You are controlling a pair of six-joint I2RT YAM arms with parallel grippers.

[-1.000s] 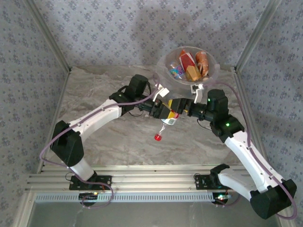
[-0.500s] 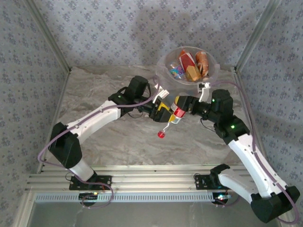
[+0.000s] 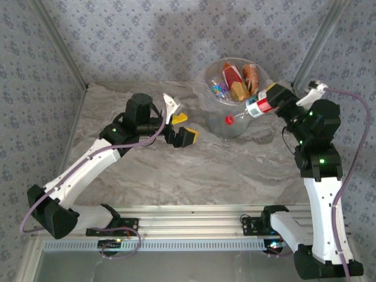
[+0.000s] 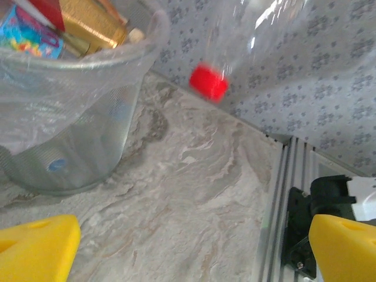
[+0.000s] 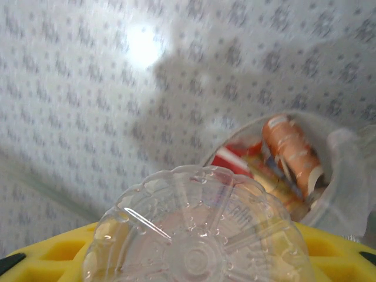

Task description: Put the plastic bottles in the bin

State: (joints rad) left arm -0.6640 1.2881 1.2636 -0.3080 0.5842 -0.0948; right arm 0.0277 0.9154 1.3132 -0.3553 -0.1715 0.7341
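Note:
Next, my right gripper moves outward, brings the bottle over the bin's opening (image 3: pixel 236 82) (image 5: pixel 276 170) and releases it, since the bottle's red cap still hangs short of the bin's open top.
A clear plastic bottle (image 3: pixel 254 110) with a red label and red cap hangs tilted, cap down-left, in front of the bin's near right wall. My right gripper (image 3: pixel 271 100) is shut on its body; in the right wrist view the bottle's ribbed base (image 5: pixel 197 235) sits between yellow fingers (image 5: pixel 47 254). The bin (image 3: pixel 220 120), a translucent bucket at the back, holds several packets (image 3: pixel 238 79), one of them orange (image 5: pixel 291 147). Left of the bin my left gripper (image 3: pixel 185 127) stands open and empty above the table. In its wrist view I see the bin (image 4: pixel 64 129) and the red cap (image 4: pixel 208 82).
Patterned walls close in the marble table (image 3: pixel 176 170) at the back and both sides. An aluminium rail (image 3: pixel 188 214) with the arm bases runs along the near edge. Metal frame posts (image 3: pixel 311 53) rise at the back corners.
The left gripper opened, let go of the bottle and drew back to the left. The right gripper closed on the bottle and carried it up and right to the bin.

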